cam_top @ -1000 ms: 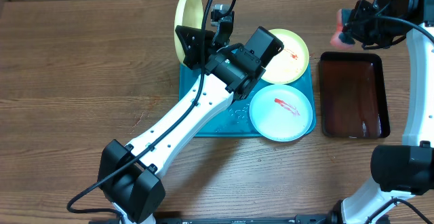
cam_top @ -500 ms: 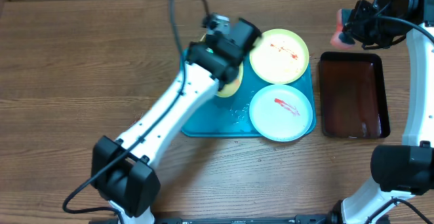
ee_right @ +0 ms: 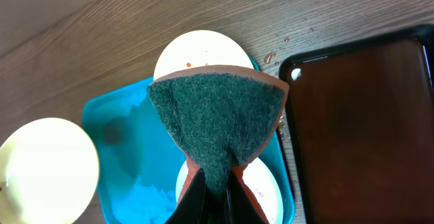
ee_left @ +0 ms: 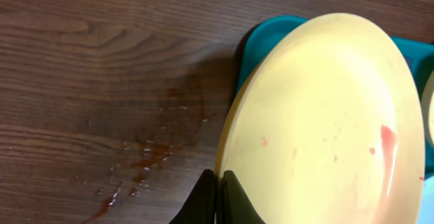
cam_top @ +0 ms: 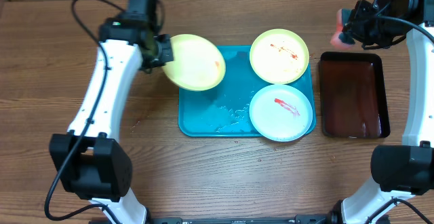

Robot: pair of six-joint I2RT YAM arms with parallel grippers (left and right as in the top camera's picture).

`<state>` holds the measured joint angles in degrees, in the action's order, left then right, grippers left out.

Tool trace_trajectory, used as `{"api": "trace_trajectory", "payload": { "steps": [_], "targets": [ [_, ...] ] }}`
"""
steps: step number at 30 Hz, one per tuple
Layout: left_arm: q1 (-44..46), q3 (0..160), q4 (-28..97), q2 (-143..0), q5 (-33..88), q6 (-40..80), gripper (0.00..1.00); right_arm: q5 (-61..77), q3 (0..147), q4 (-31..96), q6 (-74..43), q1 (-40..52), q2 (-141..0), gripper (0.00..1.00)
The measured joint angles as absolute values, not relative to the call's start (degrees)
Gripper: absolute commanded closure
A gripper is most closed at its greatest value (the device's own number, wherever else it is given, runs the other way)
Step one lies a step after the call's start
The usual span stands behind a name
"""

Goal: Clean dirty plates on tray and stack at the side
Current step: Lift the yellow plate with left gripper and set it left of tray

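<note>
The wood is open to the left in the overhead view, so my left gripper should next carry the plate there and bring it down.
My left gripper (cam_top: 161, 51) is shut on the rim of a pale yellow plate (cam_top: 194, 62), holding it over the left edge of the turquoise tray (cam_top: 203, 119). The left wrist view shows the plate (ee_left: 325, 122) with faint red smears, my fingers (ee_left: 218, 183) pinching its edge. A second yellow-rimmed plate (cam_top: 279, 56) with red sauce lies at the tray's back right. A light blue plate (cam_top: 281, 113) with a red smear lies at the front right. My right gripper (cam_top: 347, 28) is shut on a green-and-pink cloth (ee_right: 217, 115), raised above the table's back right.
A dark red-brown tray (cam_top: 352, 95) with black edges lies right of the turquoise tray. Foamy water sits on the turquoise tray's floor (cam_top: 227, 115). Reddish splashes mark the wood (ee_left: 135, 163) left of the tray.
My left arm has swung left and back, carrying the yellow plate from above the tray's back left to over its left edge, now nearly flat. The right arm has not moved.
</note>
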<state>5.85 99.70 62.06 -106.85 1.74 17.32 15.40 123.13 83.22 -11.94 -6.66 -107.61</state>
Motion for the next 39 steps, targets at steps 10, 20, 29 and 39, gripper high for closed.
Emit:
{"api": "trace_trajectory", "payload": {
  "steps": [10, 20, 29, 39],
  "targets": [
    [-1.5, 99.7, 63.2, -106.8, 4.5, 12.2, 0.96, 15.4, 123.1, 83.5, -11.9, -6.7, -107.6, 0.96],
    [-5.0, 96.5, 61.7, -107.0, 2.7, 11.4, 0.96, 15.4, 123.1, 83.6, -11.9, -6.7, -107.6, 0.96],
    [-5.0, 88.5, 54.7, -107.5, -0.3, 12.1, 0.96, 15.4, 123.1, 83.6, -11.3, -6.7, -107.6, 0.96],
    [-6.8, 86.7, 52.7, -107.9, -1.6, 13.1, 0.96, 15.4, 123.1, 83.9, -10.8, -6.7, -107.6, 0.96]
  ]
}}
